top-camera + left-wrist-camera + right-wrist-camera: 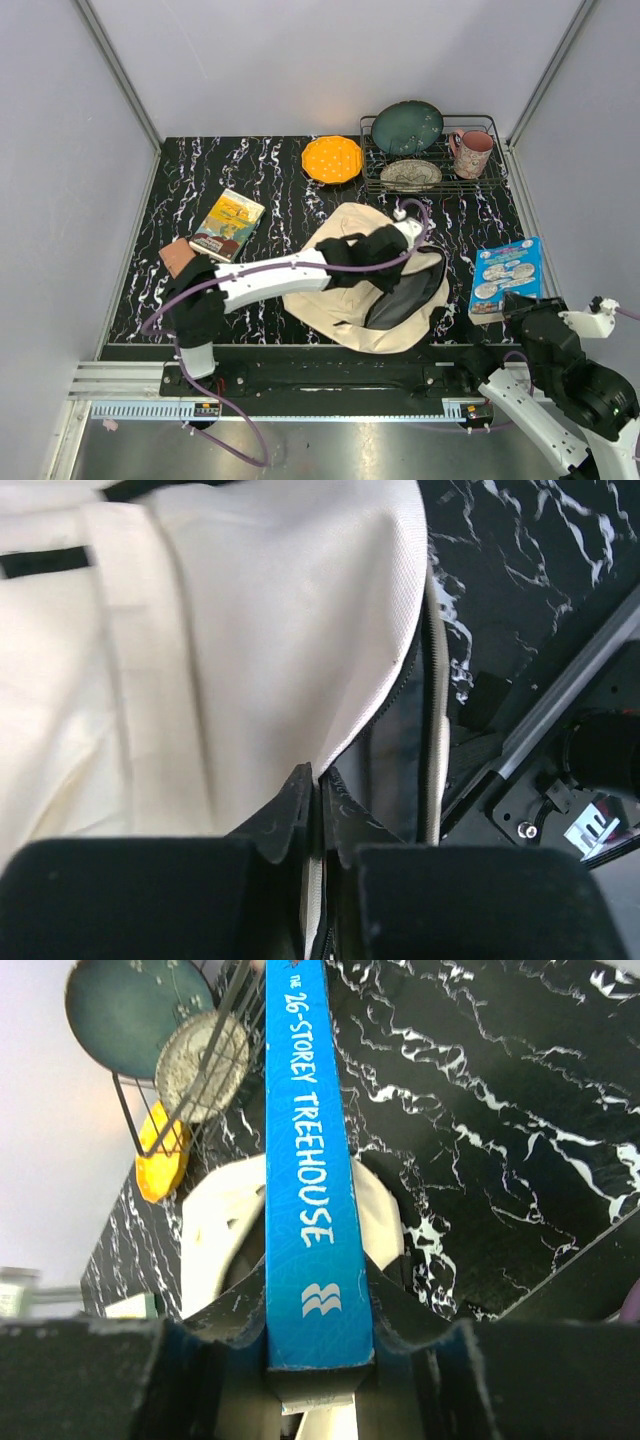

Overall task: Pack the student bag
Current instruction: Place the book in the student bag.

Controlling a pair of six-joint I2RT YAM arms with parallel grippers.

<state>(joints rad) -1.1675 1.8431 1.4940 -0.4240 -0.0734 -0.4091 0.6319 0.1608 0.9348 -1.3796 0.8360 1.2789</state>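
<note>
I need to carry the blue book (505,272) to the left in the top view with my right gripper and release it inside the bag, because the bag's dark opening faces my right gripper from that side.
The student bag (345,300), a cream fabric backpack, lies in the middle of the table with its dark opening (405,295) facing right. My left gripper (395,262) reaches across it and is shut on the zipper edge of the cream flap. In the left wrist view, the left gripper (318,780) pinches that edge, with cream fabric (200,660) to the left and grey lining (395,750) to the right. My right gripper (318,1330) is shut on the near end of a blue book (305,1160). The blue book (505,272) is just right of the bag.
A yellow book (228,225) and a small brown book (178,257) lie at the left. An orange plate (332,159) sits at the back. Behind the bag, a wire dish rack (490,125) holds a teal plate (408,127), a patterned plate (410,174) and a pink mug (472,152).
</note>
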